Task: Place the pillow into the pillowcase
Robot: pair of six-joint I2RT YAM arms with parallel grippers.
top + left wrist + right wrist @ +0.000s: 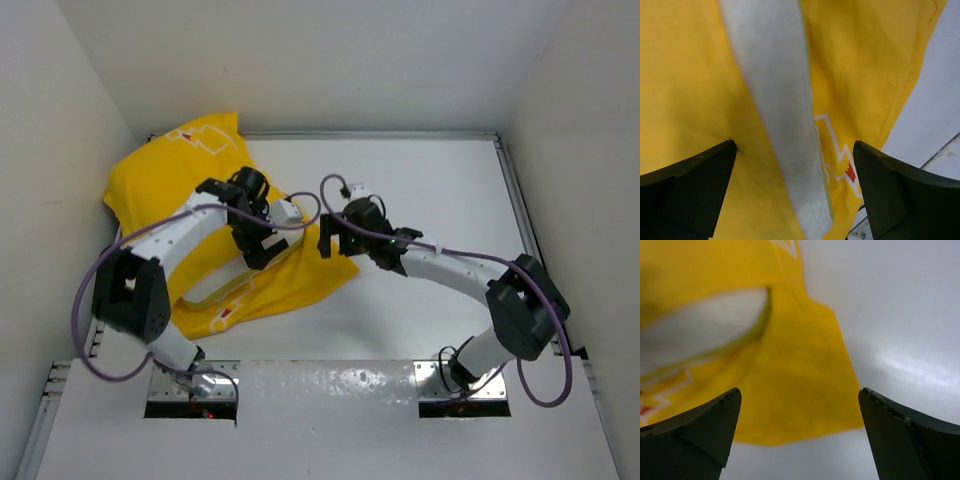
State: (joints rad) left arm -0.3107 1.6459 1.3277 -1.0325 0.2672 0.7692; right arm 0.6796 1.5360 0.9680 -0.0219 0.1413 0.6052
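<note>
The pillow's white part below my left gripper's open fingers comes next: the gripper moves down and closes on it, since the pillow shows uncovered there.
The yellow pillowcase (160, 190) lies crumpled on the left half of the table. A strip of the white pillow (212, 288) shows at its near side; the rest is hidden inside the fabric. My left gripper (255, 250) hovers open over the pillowcase. In the left wrist view its gripper (795, 192) straddles the pillow's white strip (775, 100) amid the yellow pillowcase (685, 90). My right gripper (330, 240) is open and empty over the pillowcase's right corner. The right wrist view shows the gripper (800, 435) above that corner (800, 390), with the pillow (705, 330) at the left.
White enclosure walls (90, 90) stand on three sides. A metal rail (515, 190) runs along the table's right and far edges. Purple cables (85, 300) loop off both arms. Bare white table (440, 190) lies right of the pillowcase.
</note>
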